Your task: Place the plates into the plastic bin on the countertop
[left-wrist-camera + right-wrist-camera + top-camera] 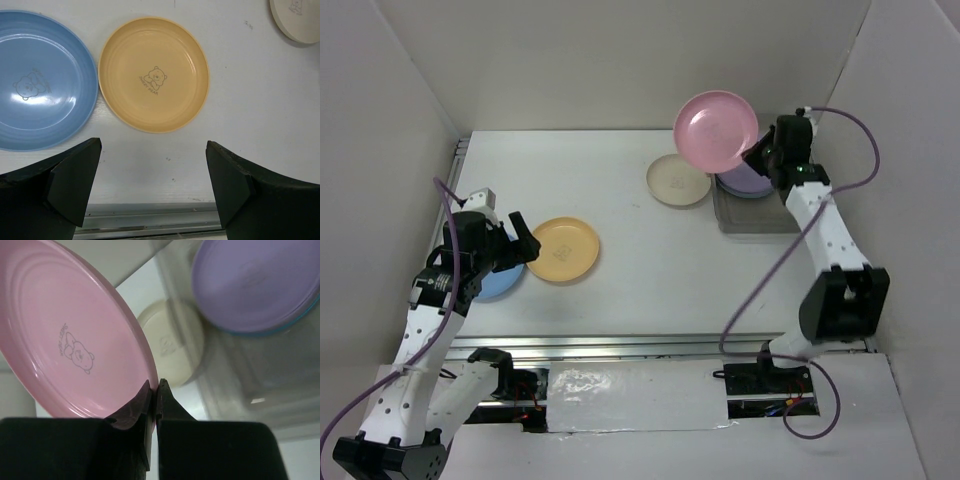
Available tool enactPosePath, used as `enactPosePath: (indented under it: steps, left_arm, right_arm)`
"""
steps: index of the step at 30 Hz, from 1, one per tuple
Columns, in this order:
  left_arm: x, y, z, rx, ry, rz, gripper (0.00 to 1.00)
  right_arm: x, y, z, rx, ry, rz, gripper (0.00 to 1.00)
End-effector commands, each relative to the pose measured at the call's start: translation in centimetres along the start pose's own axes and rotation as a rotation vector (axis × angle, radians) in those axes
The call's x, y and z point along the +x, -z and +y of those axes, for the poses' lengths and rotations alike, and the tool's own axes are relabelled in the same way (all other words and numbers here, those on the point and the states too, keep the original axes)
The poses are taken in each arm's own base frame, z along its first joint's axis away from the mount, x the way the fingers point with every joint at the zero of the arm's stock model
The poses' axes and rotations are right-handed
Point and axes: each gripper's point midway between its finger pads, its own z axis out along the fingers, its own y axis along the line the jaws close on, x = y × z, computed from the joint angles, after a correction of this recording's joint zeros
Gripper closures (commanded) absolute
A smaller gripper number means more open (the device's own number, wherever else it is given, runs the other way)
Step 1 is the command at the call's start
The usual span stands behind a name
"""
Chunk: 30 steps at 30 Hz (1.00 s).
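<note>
Because the pink plate (715, 130) hangs beside the bin, I will lower my right gripper toward the right in the top view and release the pink plate's rim over the lilac plate (747, 182).
My right gripper (757, 152) is shut on the rim of the pink plate (715, 130), holding it tilted in the air beside the plastic bin (745, 218); the pinch shows in the right wrist view (155, 390). A lilac plate (255, 285) lies in the bin on top of others. The cream plate (677, 181) lies on the countertop (650, 270) left of the bin. My left gripper (517, 243) is open and empty, hovering near the front rail. The yellow-orange plate (153, 74) and the blue plate (40, 80) lie ahead of it.
A metal rail (650, 345) runs along the countertop's near edge. White walls close in the back and both sides. The right arm's purple cable (760, 290) hangs over the right part of the countertop.
</note>
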Motion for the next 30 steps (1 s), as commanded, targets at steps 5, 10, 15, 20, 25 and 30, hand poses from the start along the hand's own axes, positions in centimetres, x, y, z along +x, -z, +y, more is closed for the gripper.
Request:
enactPosePath:
  steps: [5,10,15,20,25,30]
  left_arm:
    - [-0.6,0.0,-0.8,0.046,-0.023,-0.029,0.01]
    - [-0.5,-0.1,-1.0,0.060,-0.030,-0.023,0.01]
    - [-0.6,-0.1,-1.0,0.061,-0.034,-0.026,0.01]
    - [-0.4,-0.2,-1.3,0.077,-0.037,-0.016,0.01]
    - [-0.4,-0.1,-1.5,0.087,-0.039,-0.015,0.01]
    - [-0.3,-0.3,-1.4,0.084,-0.039,-0.008,0.01]
  right_arm:
    - [-3.7,-9.6,-7.4,0.128,-0.127,0.028,1.00]
    - [-4.8,-13.8,-11.0,0.188,-0.212,0.045,1.00]
    - [-5.1,-16.0,-13.6,0.218,-0.238,0.073,1.00]
    - [-5.0,-16.5,-15.5,0.242,-0.266,0.069,0.98]
    - [-5.0,-16.5,-15.4,0.209,-0.278,0.093,0.02]
    - [-9.2,-11.0,-9.1,0.013,-0.230,-0.033,0.00]
